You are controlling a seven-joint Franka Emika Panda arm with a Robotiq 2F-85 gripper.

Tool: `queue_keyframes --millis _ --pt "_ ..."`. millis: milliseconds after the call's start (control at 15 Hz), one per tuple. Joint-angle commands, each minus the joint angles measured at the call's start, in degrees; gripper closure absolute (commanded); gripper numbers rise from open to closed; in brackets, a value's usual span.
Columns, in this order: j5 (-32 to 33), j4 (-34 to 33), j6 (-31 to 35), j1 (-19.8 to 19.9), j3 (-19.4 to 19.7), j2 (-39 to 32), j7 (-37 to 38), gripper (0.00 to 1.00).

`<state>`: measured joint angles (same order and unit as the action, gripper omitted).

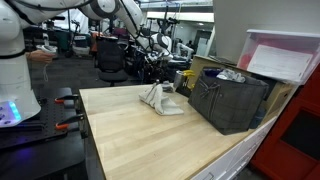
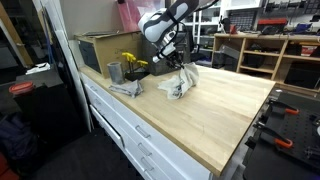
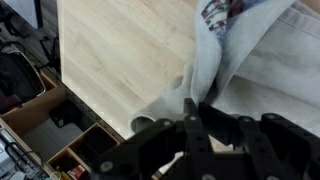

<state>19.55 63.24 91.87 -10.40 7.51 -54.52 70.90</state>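
I will next use my gripper to pull the fold over the cloth's far side [image 1: 167,95] toward the table's far end and let it go, because the lower part of the cloth rests on top of the table.
A light grey-white cloth [image 1: 162,103] lies bunched on the wooden table [image 1: 130,135], with part of it pulled up into a peak. My gripper [image 2: 177,66] is directly over it in both exterior views. In the wrist view my gripper's black fingers [image 3: 196,103] are pinched together on a fold of the cloth [image 3: 235,55]. The cloth [image 2: 181,84] hangs from the fingers while its lower part rests on the table top [image 2: 225,110].
A dark grey fabric bag [image 1: 232,102] stands on the table close beside the cloth. A second grey cloth [image 2: 126,89], a grey cup [image 2: 114,72], a yellow object [image 2: 133,62] and a cardboard box [image 2: 100,46] sit at the table's far end. White drawers [image 2: 120,120] run below the table edge.
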Motion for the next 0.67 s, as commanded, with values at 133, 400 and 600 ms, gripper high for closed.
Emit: queue_keyframes --millis 133,400,600 --pt "-0.4 -16.9 -3.1 0.2 1.7 -9.1 -2.3 0.98" --pt "-0.7 -25.1 -3.4 0.5 2.8 -13.4 -2.1 0.98" --pt "-1.1 -30.2 -4.2 0.9 3.4 -16.0 -1.7 0.98"
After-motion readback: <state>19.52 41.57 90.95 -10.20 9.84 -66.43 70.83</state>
